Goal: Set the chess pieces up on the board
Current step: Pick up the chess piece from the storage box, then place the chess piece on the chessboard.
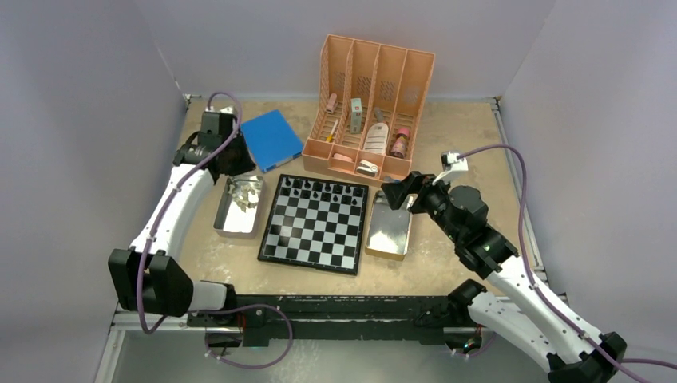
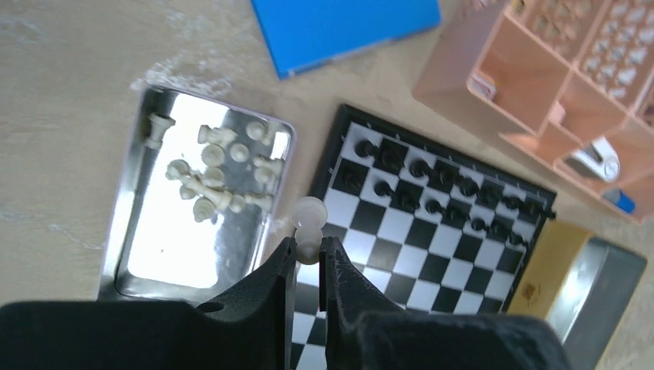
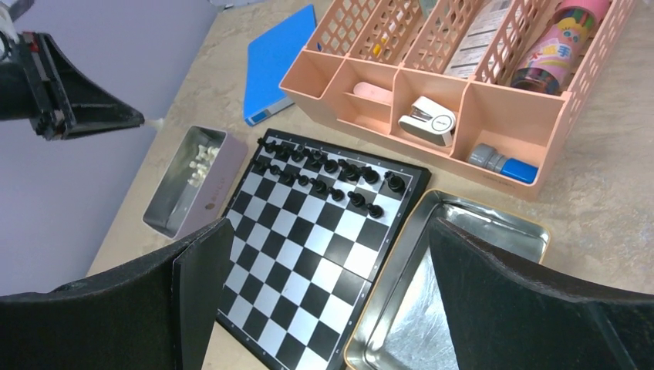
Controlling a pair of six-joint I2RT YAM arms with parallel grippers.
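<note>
The white piece should be released in the board's empty near row [image 1: 303, 254], so the left gripper needs to move back and down to it.
The chessboard [image 1: 317, 224] lies mid-table, with several black pieces [image 1: 322, 191] standing in its two far rows. It also shows in the left wrist view [image 2: 432, 231] and the right wrist view [image 3: 308, 231]. Several white pieces [image 2: 220, 173] lie in the left metal tray [image 1: 238, 206]. My left gripper [image 2: 310, 250] is shut on a white chess piece [image 2: 310, 218] and holds it in the air above the tray's right rim and the board's left edge. My right gripper [image 3: 324, 285] is open and empty, above the board's right side and the right tray [image 1: 389, 227].
A peach organizer [image 1: 369, 108] with bottles and small items stands behind the board. A blue book [image 1: 271, 140] lies at the back left. The right tray [image 3: 463, 293] is gold-rimmed, and no pieces show in it. Walls close in on three sides.
</note>
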